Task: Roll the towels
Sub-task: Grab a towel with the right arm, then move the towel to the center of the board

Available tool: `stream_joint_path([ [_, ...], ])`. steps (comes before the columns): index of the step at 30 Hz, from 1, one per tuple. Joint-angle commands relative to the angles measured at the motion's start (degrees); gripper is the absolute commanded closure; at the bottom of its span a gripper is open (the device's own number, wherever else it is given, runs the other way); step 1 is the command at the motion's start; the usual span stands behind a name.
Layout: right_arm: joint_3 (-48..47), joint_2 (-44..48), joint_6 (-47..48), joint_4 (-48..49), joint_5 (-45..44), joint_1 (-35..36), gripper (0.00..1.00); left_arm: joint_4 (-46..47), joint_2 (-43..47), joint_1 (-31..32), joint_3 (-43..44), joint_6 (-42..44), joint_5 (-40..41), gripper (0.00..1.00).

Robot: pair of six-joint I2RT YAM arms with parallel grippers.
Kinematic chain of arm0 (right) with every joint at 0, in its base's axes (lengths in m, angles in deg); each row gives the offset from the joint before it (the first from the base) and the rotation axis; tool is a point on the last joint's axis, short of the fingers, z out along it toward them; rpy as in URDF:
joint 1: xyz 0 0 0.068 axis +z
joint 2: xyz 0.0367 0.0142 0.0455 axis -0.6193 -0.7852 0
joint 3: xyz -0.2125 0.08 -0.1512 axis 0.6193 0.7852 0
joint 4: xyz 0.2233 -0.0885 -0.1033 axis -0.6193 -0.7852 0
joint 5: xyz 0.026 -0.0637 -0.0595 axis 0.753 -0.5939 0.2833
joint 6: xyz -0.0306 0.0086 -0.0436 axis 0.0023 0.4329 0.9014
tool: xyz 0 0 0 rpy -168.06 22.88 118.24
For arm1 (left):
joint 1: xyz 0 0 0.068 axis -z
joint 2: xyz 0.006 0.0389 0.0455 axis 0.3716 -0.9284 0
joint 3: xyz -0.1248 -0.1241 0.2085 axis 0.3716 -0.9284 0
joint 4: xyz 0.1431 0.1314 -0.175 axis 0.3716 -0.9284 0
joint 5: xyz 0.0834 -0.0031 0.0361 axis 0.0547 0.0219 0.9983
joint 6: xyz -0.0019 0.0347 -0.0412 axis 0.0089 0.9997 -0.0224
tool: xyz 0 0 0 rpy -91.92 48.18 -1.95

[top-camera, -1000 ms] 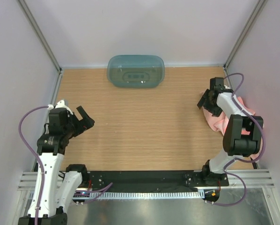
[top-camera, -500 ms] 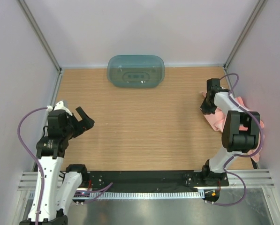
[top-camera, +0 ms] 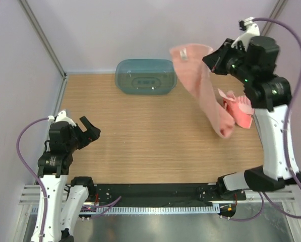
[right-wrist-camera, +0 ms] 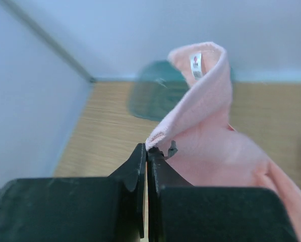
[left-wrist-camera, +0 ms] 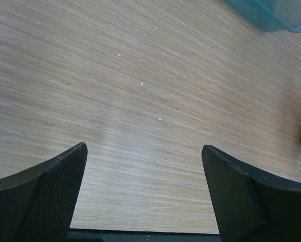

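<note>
My right gripper holds the towel's edge and next needs to move down to the left in the top view, over the table's bare middle, to release it. The table's wood is free there.
A pink towel [top-camera: 201, 86] hangs in the air over the right half of the wooden table [top-camera: 145, 146], its lower end drooping toward the tabletop. My right gripper [top-camera: 211, 59] is raised high at the back right and is shut on the towel's edge. The right wrist view shows the cloth [right-wrist-camera: 213, 131] pinched between the closed fingers [right-wrist-camera: 147, 149], a white label at its top. More pink towel [top-camera: 239, 111] lies bunched on the table at the right. My left gripper [top-camera: 89, 130] hovers low over the left side, open and empty [left-wrist-camera: 142, 151].
A teal plastic tub [top-camera: 145, 76] stands upright at the back centre, open at the top; its corner [left-wrist-camera: 271, 12] shows in the left wrist view. White walls and metal posts close in the table on three sides. A black rail runs along the near edge.
My right gripper shut on the pink towel at the right edge, then rose high and swung toward the back, pulling the towel up off the pile. The left arm barely moved.
</note>
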Motion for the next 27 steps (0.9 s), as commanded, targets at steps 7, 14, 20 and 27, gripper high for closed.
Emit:
stream_joint_path([
  [7,18.52,8.67,-2.56,5.24,23.20,3.33,0.99,2.23,0.51,0.21,-0.17,-0.29,-0.38,0.05],
  [14,32.45,14.30,-5.90,16.59,28.73,11.31,0.92,2.14,0.24,0.21,-0.08,-0.21,-0.47,0.06],
  [20,37.91,8.07,1.20,14.49,15.15,39.16,0.21,2.49,-2.12,0.21,0.36,-0.47,-0.90,0.05],
  [27,36.23,2.26,-4.91,9.29,-2.66,25.17,0.09,5.91,-7.48,5.91,0.27,-4.59,-5.84,0.00],
])
